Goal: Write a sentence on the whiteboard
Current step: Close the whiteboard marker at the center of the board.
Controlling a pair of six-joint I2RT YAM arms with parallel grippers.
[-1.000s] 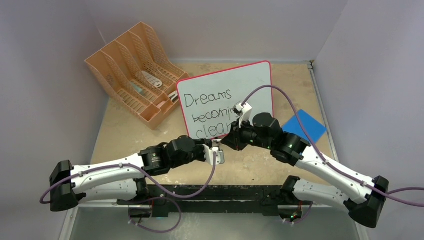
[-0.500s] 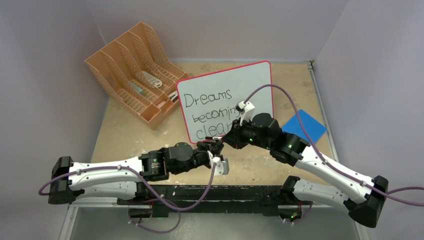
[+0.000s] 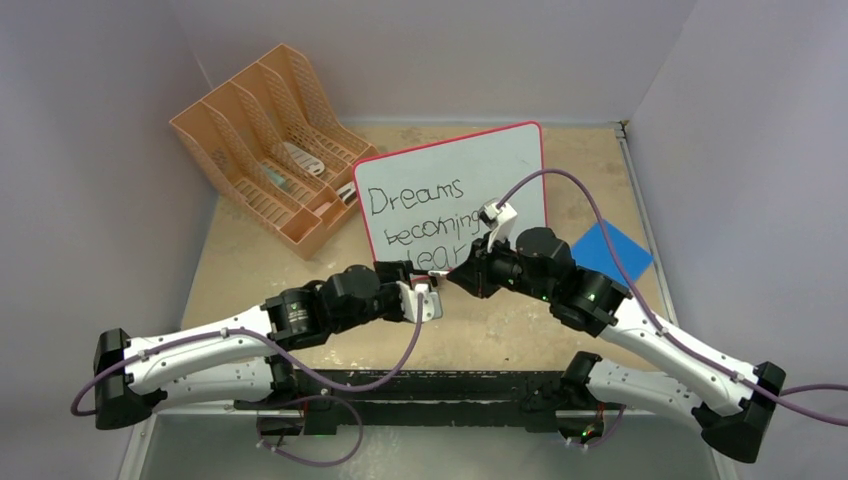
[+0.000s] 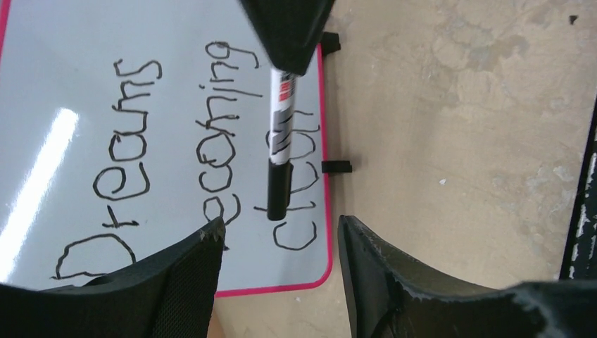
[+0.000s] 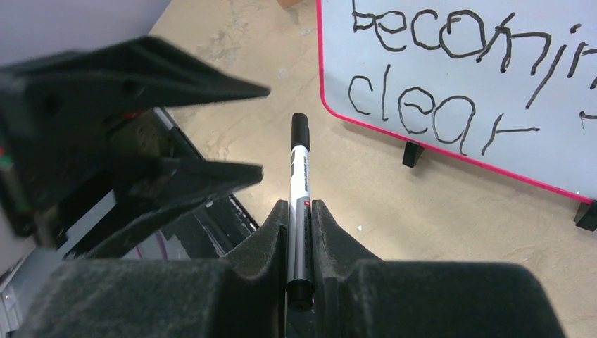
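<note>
The capped marker (image 5: 300, 176) in my right gripper needs to stay up next so my left gripper can close around its cap; it's too early to lower it to the bare tabletop and release it.
The whiteboard (image 3: 495, 160) stands tilted on the table behind both arms, red-framed on black feet. It carries the sentence (image 3: 420, 215) "Dreams becoming clear" in black. My right gripper (image 5: 300, 209) is shut on a capped marker (image 5: 300, 176), grey and white with its black cap pointing away toward the left arm. In the left wrist view the marker (image 4: 280, 141) hangs over the board's last line, cap end just beyond my left gripper (image 4: 280, 224). That gripper is open, with nothing between its fingers. The two grippers meet tip to tip below the board's near edge.
An orange mesh file rack (image 3: 265, 140) lies at the back left beside the board. A blue square pad (image 3: 612, 252) lies behind the right arm. Grey walls close in the table on three sides.
My left gripper was shut at the marker's cap end and has now opened and drawn slightly back. The right gripper keeps its hold and has shifted a little right.
</note>
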